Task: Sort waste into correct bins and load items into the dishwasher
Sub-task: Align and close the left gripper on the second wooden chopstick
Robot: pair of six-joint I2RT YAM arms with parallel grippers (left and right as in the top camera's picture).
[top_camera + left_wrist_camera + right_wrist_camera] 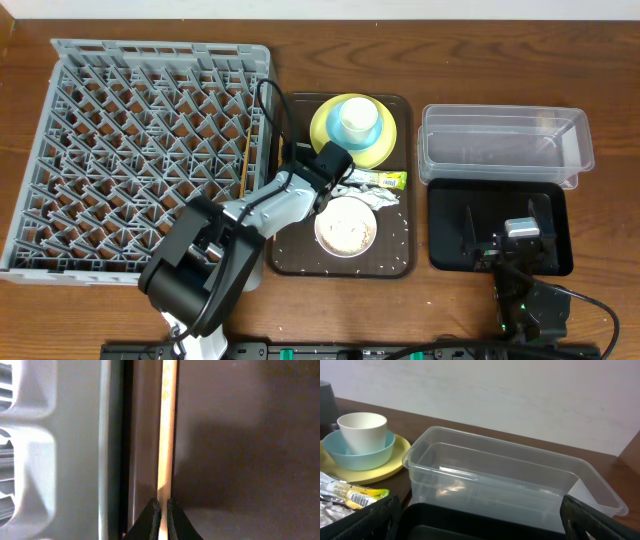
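Note:
Next, my left gripper shifts away from the grey dishwasher rack's side, close beside the thin chopstick (167, 430), and releases the chopstick on the brown tray's bottom.
My left gripper (164, 506) is shut on a thin wooden chopstick (167, 430), which runs straight ahead between the grey dishwasher rack's wall (75, 450) and the brown tray's floor (240, 460). In the overhead view the left arm (290, 195) reaches over the tray's left edge and hides that grip. Another chopstick (246, 165) lies along the right side of the dishwasher rack (130, 150). My right gripper (520, 235) stands open and empty over the black tray bin (450, 200), facing the clear tub (495, 480).
On the brown tray (395, 255) a white cup (357, 118) stands in a light blue bowl (340, 135) on a yellow plate (322, 128). A green-and-yellow wrapper (388, 180) and a white shallow bowl (346, 226) holding grains lie nearby. Grains are scattered on the tray.

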